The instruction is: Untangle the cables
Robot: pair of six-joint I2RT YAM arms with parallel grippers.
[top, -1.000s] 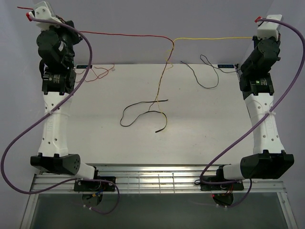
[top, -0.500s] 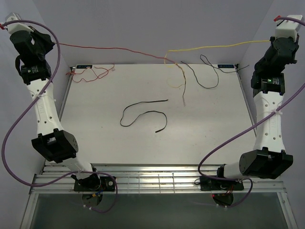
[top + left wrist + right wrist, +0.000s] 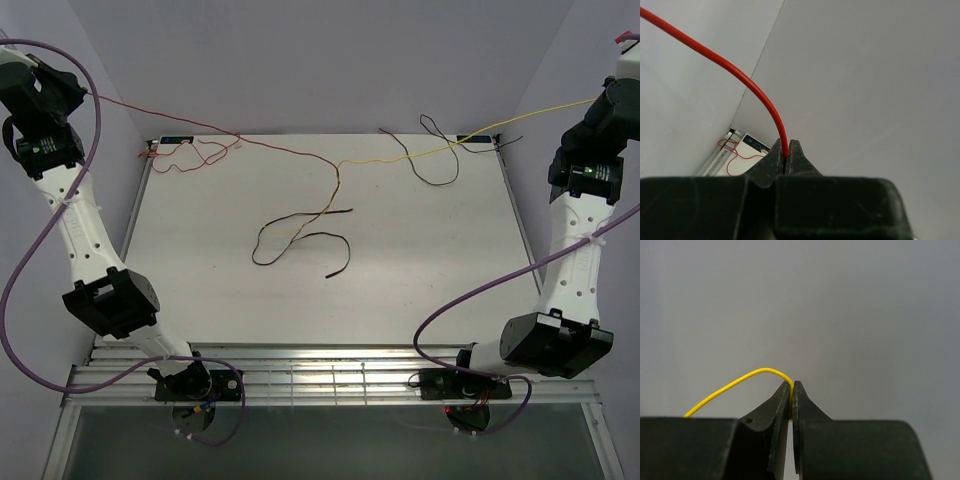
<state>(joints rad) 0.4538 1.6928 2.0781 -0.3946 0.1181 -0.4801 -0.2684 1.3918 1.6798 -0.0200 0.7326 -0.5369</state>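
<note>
My left gripper will go down and to the right in the top view and let go over bare tabletop, because the red cable still crosses the yellow cable in the air.
My left gripper [image 3: 786,150] is shut on a thin red cable [image 3: 747,82], held high at the far left. My right gripper [image 3: 792,388] is shut on a thin yellow cable [image 3: 735,384], held high at the far right. In the top view the red cable [image 3: 200,128] and the yellow cable [image 3: 470,137] stretch in the air and meet at a crossing [image 3: 340,166] over the back of the table. A tail drops from there to the table. A black cable [image 3: 300,236] lies loose mid-table. The right gripper's fingertips are hidden in the top view.
A loose red cable [image 3: 190,155] lies at the table's back left corner and another black cable [image 3: 432,152] at the back right. The white table [image 3: 440,260] has grey walls on three sides. Thick purple hoses [image 3: 25,270] loop off both arms.
Both arms have swung further outward. The red and yellow cables are pulled tauter, and their crossing has shifted left and lower, with the hanging tail now down by the black cable.
</note>
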